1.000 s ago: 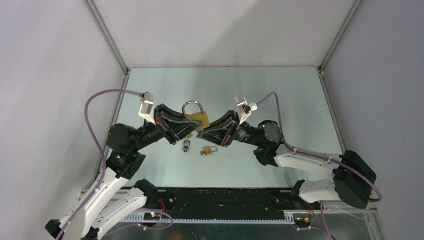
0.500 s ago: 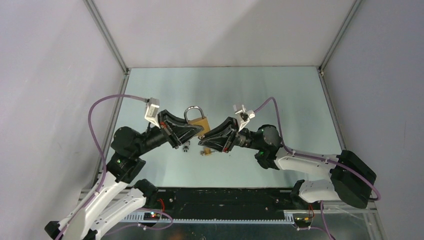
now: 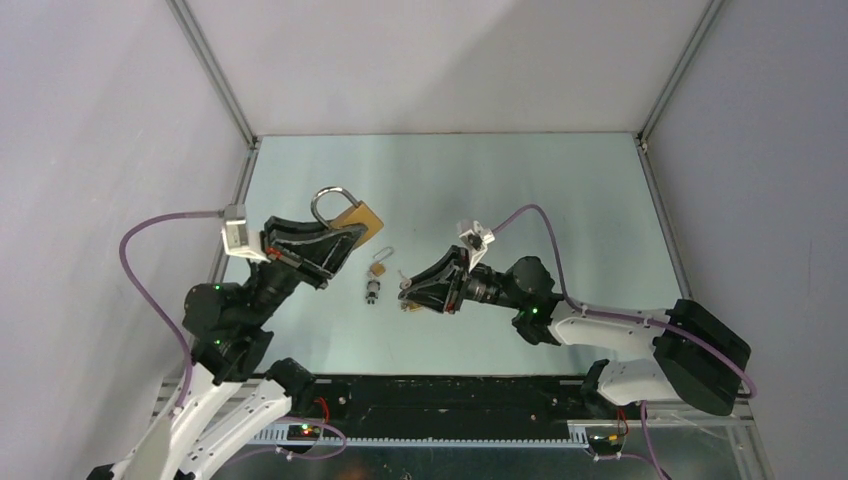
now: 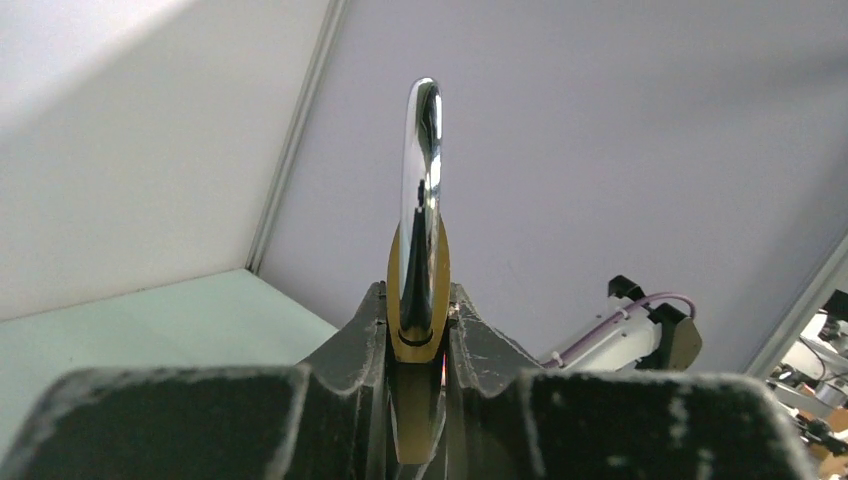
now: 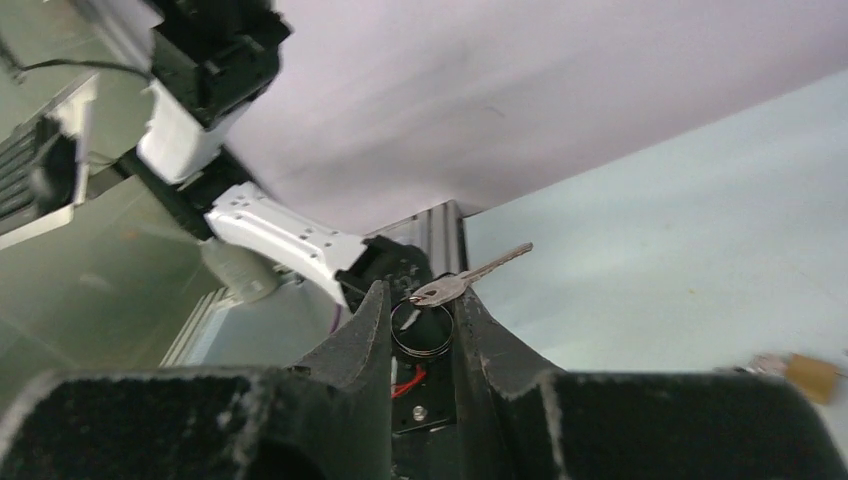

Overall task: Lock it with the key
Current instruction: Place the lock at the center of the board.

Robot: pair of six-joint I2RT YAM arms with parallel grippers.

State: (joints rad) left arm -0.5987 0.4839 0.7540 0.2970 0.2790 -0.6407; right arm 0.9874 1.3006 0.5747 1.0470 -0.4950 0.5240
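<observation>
Next, my left gripper moves down to the right in the top view and releases the padlock. The table's bare far middle lies below and to that side.
My left gripper is shut on the body of a brass padlock and holds it above the table, at the left, with the steel shackle sticking out past the fingertips. In the left wrist view the padlock is seen edge-on between the jaws, shackle pointing up. My right gripper is high over the table's middle, apart from the padlock. In the right wrist view it grips a silver key by its head and ring, the blade pointing out to the right.
A small brass padlock and a small metal cylinder lie on the table between the grippers. Another small brass piece lies just under the right fingers. A brass piece shows at the right edge of the right wrist view.
My left arm has swung back to the left and raised the padlock. My right gripper has moved down with the key. The two grippers, which met at the middle, now stand apart.
</observation>
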